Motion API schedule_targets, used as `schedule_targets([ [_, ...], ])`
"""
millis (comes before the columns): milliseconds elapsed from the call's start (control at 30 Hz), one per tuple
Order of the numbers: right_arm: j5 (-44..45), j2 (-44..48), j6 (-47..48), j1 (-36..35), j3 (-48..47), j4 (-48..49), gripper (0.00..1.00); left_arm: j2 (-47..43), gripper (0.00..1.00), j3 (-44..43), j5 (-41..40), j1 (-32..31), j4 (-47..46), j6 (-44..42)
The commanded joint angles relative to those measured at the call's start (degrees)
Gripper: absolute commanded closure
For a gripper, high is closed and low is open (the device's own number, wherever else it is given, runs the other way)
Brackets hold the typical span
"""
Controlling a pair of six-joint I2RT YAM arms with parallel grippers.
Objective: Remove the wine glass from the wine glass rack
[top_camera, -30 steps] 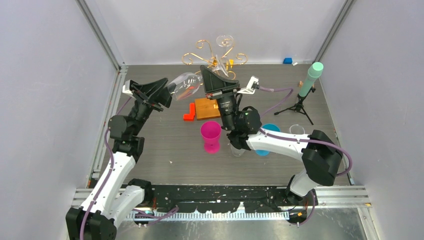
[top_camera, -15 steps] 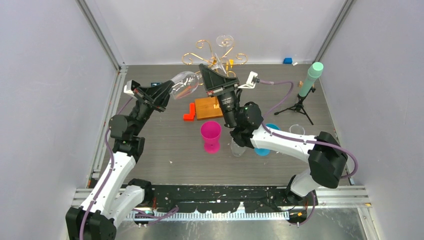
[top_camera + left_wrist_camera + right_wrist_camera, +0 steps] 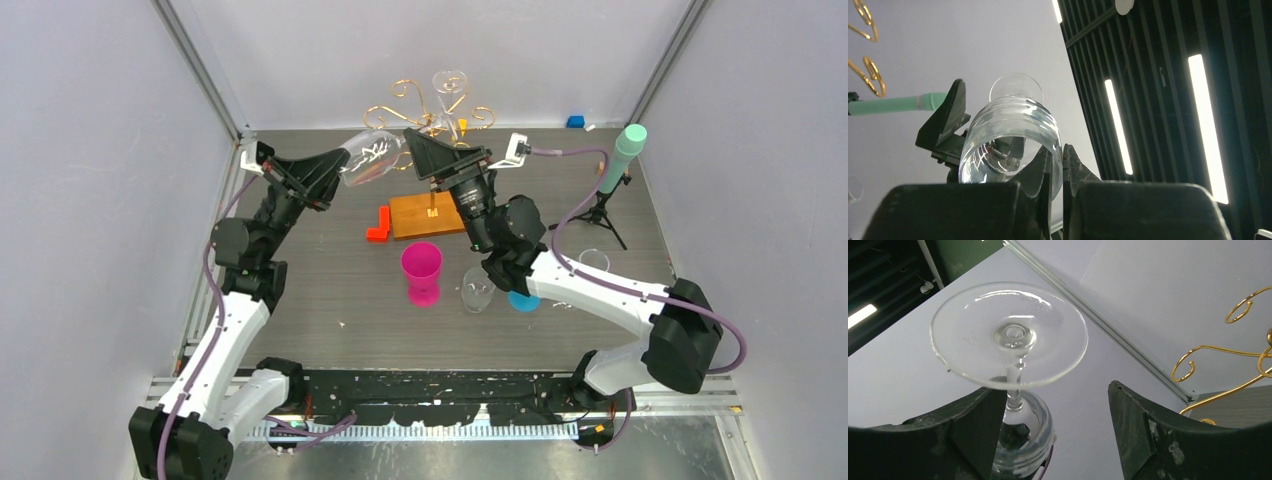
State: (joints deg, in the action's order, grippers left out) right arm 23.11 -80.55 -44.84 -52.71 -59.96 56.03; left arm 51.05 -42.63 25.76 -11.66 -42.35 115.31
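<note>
Next, my left gripper goes down and back to the bare tabletop beside the pink cup, turns the tilted glass foot-down, then releases it.
The wine glass [image 3: 370, 155] hangs tilted in the air, left of the wine glass rack [image 3: 432, 103], a gold wire stand on a wooden base [image 3: 420, 214]. My left gripper [image 3: 336, 168] is shut on the wall of the bowl. In the left wrist view the left gripper [image 3: 1062, 167] has one finger inside the bowl of the wine glass [image 3: 1008, 132] and one outside. My right gripper [image 3: 442, 152] stands open at the glass's foot end. In the right wrist view the right gripper [image 3: 1058, 412] is wide apart. The wine glass [image 3: 1009, 335] has its stem close beside the left finger [image 3: 973, 430].
A pink cup [image 3: 421, 270], a red block [image 3: 378, 224], a clear glass [image 3: 477, 292] and a blue cup [image 3: 521, 300] stand on the table. A green cylinder on a tripod [image 3: 622, 152] is at the back right. Gold scrolls [image 3: 1228, 357] lie right of my right fingers.
My left gripper closed on the bowl's rim. My right gripper opened off the stem and its arm shifted right. The glass rose slightly toward the back.
</note>
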Motion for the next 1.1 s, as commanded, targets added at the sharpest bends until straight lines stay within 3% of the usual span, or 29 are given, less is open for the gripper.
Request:
schedule_targets([
  [0, -1.5, 4.3, 1.9, 0.3, 1.8, -0.8, 0.19, 2.5, 1.00, -6.6, 0.6, 1.0, -6.1, -4.8],
  [167, -3.9, 8.3, 4.1, 0.4, 3.8, -2.0, 0.17, 7.2, 1.00, -12.3, 5.6, 6.3, -2.8, -11.0],
  [400, -10.2, 15.7, 9.3, 0.5, 3.1, -13.9, 0.22, 10.2, 1.00, -17.9, 12.7, 14.9, 4.0, -21.2],
  [633, -12.8, 19.4, 12.4, 0.4, -6.3, -42.9, 0.26, 9.2, 1.00, -26.0, 16.1, 19.3, 31.2, -42.1],
  [700, -12.3, 19.7, 13.2, 0.4, -7.9, -46.5, 0.27, 9.2, 1.00, -29.1, 14.3, 19.6, 40.7, -49.5],
  [867, -10.1, 21.1, 13.6, 0.5, -6.3, -47.6, 0.27, 9.4, 1.00, -37.9, 4.6, 19.7, 63.1, -68.5],
  [1067, -8.2, 21.2, 13.6, 0.5, -5.4, -48.0, 0.28, 9.6, 1.00, -43.7, -0.7, 19.7, 74.4, -79.3],
])
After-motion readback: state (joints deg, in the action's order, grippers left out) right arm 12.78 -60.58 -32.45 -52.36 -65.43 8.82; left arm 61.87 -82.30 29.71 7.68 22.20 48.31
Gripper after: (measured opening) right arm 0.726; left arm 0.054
